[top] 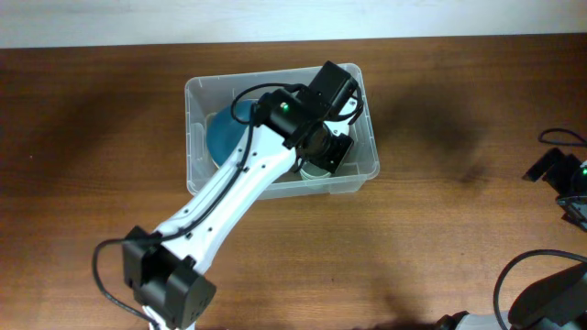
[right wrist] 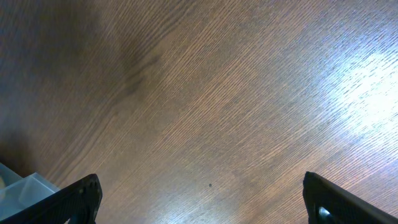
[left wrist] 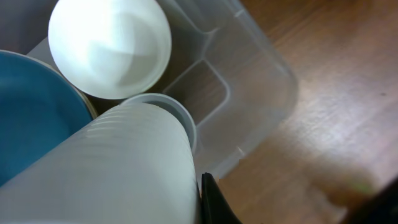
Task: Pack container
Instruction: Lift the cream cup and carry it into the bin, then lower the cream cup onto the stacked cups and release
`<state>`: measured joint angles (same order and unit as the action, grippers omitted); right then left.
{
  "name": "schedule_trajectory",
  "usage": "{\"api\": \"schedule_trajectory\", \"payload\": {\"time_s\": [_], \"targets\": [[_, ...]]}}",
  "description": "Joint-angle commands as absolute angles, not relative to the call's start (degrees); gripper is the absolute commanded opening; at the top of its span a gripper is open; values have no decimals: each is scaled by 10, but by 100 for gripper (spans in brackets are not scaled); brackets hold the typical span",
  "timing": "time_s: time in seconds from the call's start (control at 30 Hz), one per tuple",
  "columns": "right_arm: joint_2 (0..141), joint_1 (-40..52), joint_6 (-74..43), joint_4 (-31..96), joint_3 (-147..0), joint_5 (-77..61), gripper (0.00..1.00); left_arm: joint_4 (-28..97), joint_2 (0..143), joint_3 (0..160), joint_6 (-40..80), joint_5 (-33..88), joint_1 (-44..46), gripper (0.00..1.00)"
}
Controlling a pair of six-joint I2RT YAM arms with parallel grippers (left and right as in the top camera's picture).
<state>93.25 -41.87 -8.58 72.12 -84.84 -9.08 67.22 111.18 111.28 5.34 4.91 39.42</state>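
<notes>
The white ribbed cup in the robot's left gripper points its end at the pale rim in the container, so the robot next needs to lower the cup into it and let go.
The clear plastic container [top: 374, 137] stands at the middle of the table's far side. Inside it lie a blue plate [top: 225, 133] and a white bowl [left wrist: 109, 46]. My left arm reaches into the container's right half. There my left gripper [top: 326, 156] is shut on the wall of a white ribbed cup [left wrist: 124, 168], and one black finger [left wrist: 214, 202] presses on the cup's side. The other finger is hidden behind the cup. Far off at the table's right edge, my right gripper [right wrist: 202, 199] hangs open over bare wood.
The container's near wall and rounded corner [left wrist: 261, 93] stand just beyond the cup, with brown tabletop [left wrist: 336, 124] outside. A corner of the container [right wrist: 25, 186] shows at the lower left of the right wrist view. Black cables [top: 559, 137] lie at the right edge.
</notes>
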Motion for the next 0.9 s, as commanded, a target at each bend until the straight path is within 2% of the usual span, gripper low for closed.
{"api": "schedule_trajectory", "payload": {"time_s": [0.0,0.13,0.37,0.43,0.47,0.5,0.53,0.87], "targets": [[922,-420,-84,721,-848,-92,99,667,1140,1115,44,36,393,1],[922,-420,-84,721,-848,-92,99,664,1164,1115,44,36,393,8],[922,-420,-84,721,-848,-92,99,663,1176,1115,44,36,393,11],[922,-420,-84,721,-848,-92,99,663,1176,1115,44,36,393,19],[922,-420,-84,721,-848,-92,99,663,1176,1115,44,36,393,43],[922,-420,-84,721,-848,-92,99,663,1176,1115,44,36,393,75],[922,-420,-84,721,-848,-92,99,663,1176,1115,44,36,393,99],[922,-420,-84,721,-848,-92,99,707,1166,1170,44,16,382,100]]}}
